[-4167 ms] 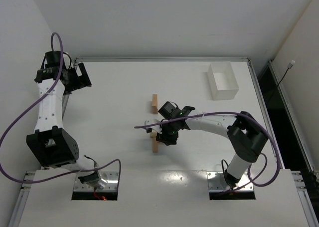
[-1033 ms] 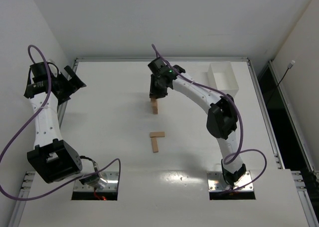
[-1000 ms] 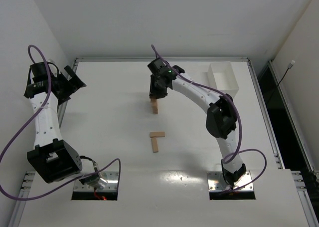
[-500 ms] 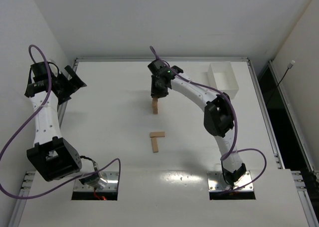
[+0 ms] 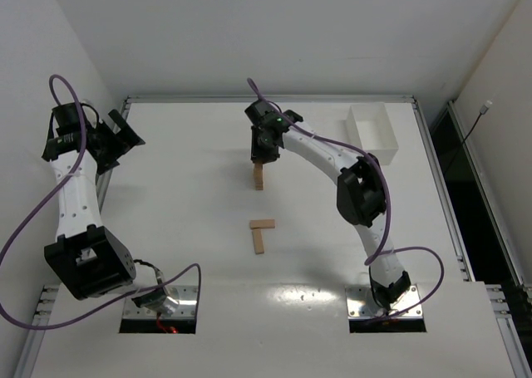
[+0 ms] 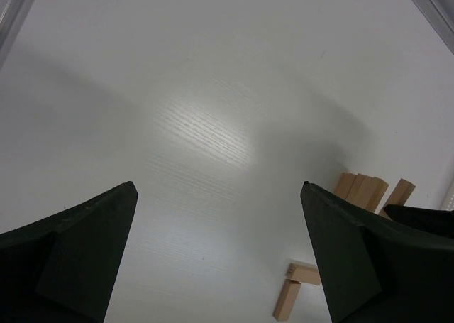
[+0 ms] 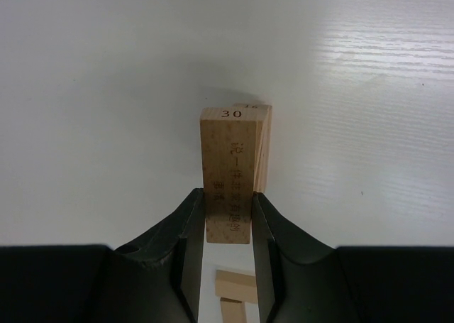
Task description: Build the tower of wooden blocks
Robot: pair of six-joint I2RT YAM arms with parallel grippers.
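The robot will lower its right gripper to set the held block on the tower's top layer (image 5: 258, 179) (image 7: 262, 145) and release it, because a gap still shows below that block.
My right gripper (image 5: 261, 151) is shut on a wood block (image 7: 227, 174) marked "30". It holds the block lengthwise over the tower (image 5: 258, 178), a low pile of tan blocks at the table's far middle. One lower block's edge (image 7: 263, 152) shows just right of the held one. I cannot tell whether they touch. Two more wood blocks (image 5: 262, 233) lie in an L shape nearer the arms, also in the right wrist view (image 7: 235, 289) and the left wrist view (image 6: 294, 293). My left gripper (image 5: 119, 137) is open and empty at the far left; the tower (image 6: 363, 192) shows at its right.
A white rectangular plastic bin (image 5: 371, 134) stands at the far right of the table. A metal rail (image 5: 266, 100) runs along the table's far edge and sides. The right arm stretches from its base (image 5: 386, 299) across the right half.
Since 4.2 s ago my right gripper has gone from the near blocks to the far pile with a block in it. Over the last second it has barely shifted. The left arm swung slightly.
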